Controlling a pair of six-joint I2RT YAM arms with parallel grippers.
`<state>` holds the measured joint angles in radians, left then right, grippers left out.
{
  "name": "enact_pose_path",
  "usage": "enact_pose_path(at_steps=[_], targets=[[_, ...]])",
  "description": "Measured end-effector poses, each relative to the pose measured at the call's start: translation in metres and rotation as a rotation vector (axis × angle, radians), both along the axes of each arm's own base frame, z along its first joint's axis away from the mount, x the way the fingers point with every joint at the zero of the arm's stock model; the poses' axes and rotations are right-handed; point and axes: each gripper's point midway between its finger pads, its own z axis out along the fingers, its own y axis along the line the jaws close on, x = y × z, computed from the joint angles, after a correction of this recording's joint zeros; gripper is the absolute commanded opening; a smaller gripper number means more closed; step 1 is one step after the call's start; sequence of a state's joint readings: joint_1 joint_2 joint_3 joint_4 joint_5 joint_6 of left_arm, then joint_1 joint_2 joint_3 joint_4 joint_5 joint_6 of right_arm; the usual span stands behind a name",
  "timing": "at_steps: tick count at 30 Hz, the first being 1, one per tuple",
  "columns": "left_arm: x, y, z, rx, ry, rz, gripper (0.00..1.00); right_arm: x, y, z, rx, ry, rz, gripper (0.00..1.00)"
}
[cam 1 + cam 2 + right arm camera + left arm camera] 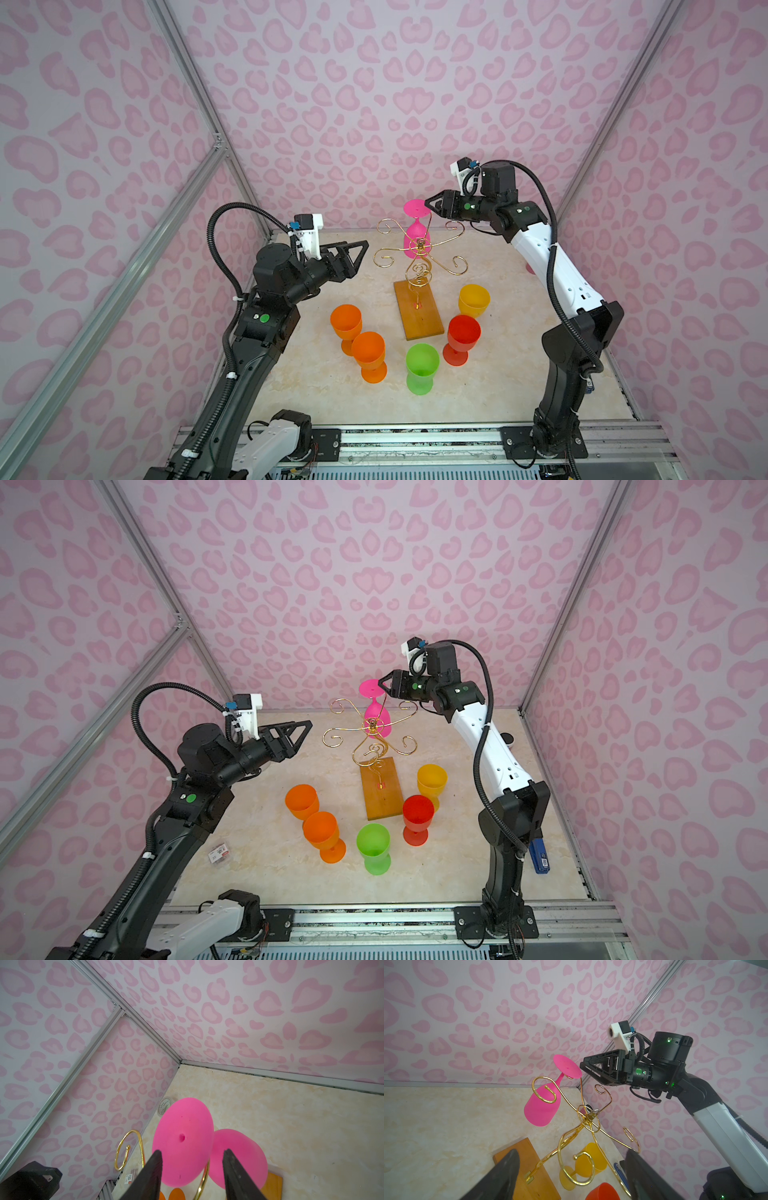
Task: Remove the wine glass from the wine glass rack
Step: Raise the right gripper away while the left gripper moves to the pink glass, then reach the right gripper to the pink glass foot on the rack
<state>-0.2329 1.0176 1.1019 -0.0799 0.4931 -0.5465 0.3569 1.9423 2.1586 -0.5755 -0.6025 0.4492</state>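
Note:
The right gripper moves in toward the pink glass's foot and closes on the foot's nearest edge [426,209] [191,1178] next, since a gap still separates my fingers from it.
A pink wine glass [415,243] [377,725] hangs upside down from a far arm of the gold wire wine glass rack [419,272] [374,750], which stands on a wooden base [417,316]. The glass's round foot points up. My right gripper [428,203] [381,683] is level with that foot, jaws apart on either side of its near edge, with a gap still showing at one finger [232,1167]. In the left wrist view its tips [582,1067] sit right beside the foot of the pink glass [542,1105]. My left gripper [365,245] [572,1152] is open and empty, left of the rack.
Upright plastic glasses stand around the base: two orange [346,320] [368,349], one green [422,361], one red [464,330], one yellow [473,299]. A small packet [219,851] lies front left. Patterned walls close three sides.

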Motion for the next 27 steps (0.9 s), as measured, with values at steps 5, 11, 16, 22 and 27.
enact_pose_path(at_steps=[5,11,16,22,27], targets=[[-0.002,0.001,0.001,0.004,-0.009,0.0,0.81,0.006,0.003,-0.005,-0.006,0.013,0.002,0.48],[-0.001,0.001,0.001,0.006,-0.009,0.002,0.81,0.007,0.01,-0.011,-0.01,0.024,0.015,0.47],[0.001,0.0,-0.002,0.008,-0.001,0.002,0.81,0.006,0.013,-0.008,0.003,0.02,0.029,0.44],[0.005,-0.001,-0.006,0.011,0.012,0.002,0.81,0.002,0.017,-0.006,0.02,0.025,0.051,0.42],[0.007,-0.002,-0.01,0.013,0.022,-0.001,0.8,0.0,0.02,-0.005,0.03,0.031,0.063,0.39]])
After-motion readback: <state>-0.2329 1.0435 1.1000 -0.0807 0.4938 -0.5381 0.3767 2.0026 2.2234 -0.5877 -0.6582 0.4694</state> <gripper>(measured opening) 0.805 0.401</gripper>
